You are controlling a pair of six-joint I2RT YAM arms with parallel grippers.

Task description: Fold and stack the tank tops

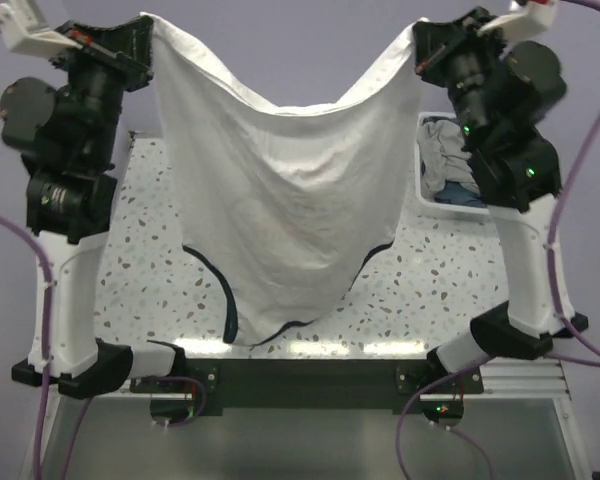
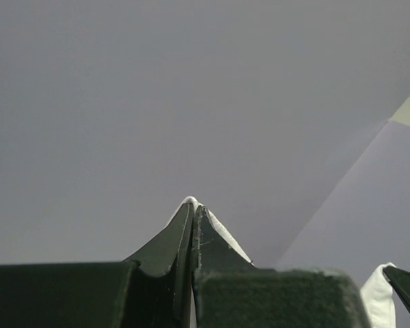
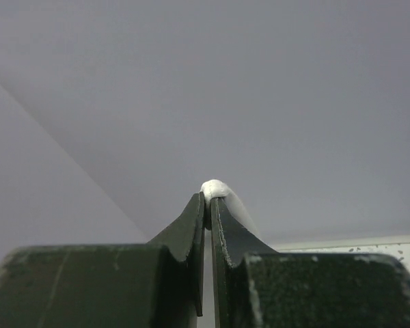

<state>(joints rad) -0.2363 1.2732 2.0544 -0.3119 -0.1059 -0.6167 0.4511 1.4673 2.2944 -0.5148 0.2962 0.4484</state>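
The right gripper lowers next, drawing the white tank top back to the table's front part, and releases it, since it hangs spread above the bare table.
The white tank top [image 1: 290, 200] hangs spread in the air above the table, sagging in the middle, its navy-trimmed openings at the bottom near the table's front. My left gripper [image 1: 148, 30] is shut on its upper left corner. In the left wrist view a sliver of white cloth [image 2: 222, 232] shows past the closed left gripper [image 2: 193, 208]. My right gripper [image 1: 420, 42] is shut on the upper right corner. The right wrist view shows a white bunch of cloth [image 3: 215, 186] squeezed at the tips of the right gripper [image 3: 208, 198]. A grey tank top [image 1: 445, 160] lies crumpled in the basket.
A white basket [image 1: 425, 205] stands at the table's right side behind the right arm, with some blue cloth [image 1: 468, 198] in it too. The speckled table [image 1: 150, 250] lies under the hanging shirt. Both arms are raised high.
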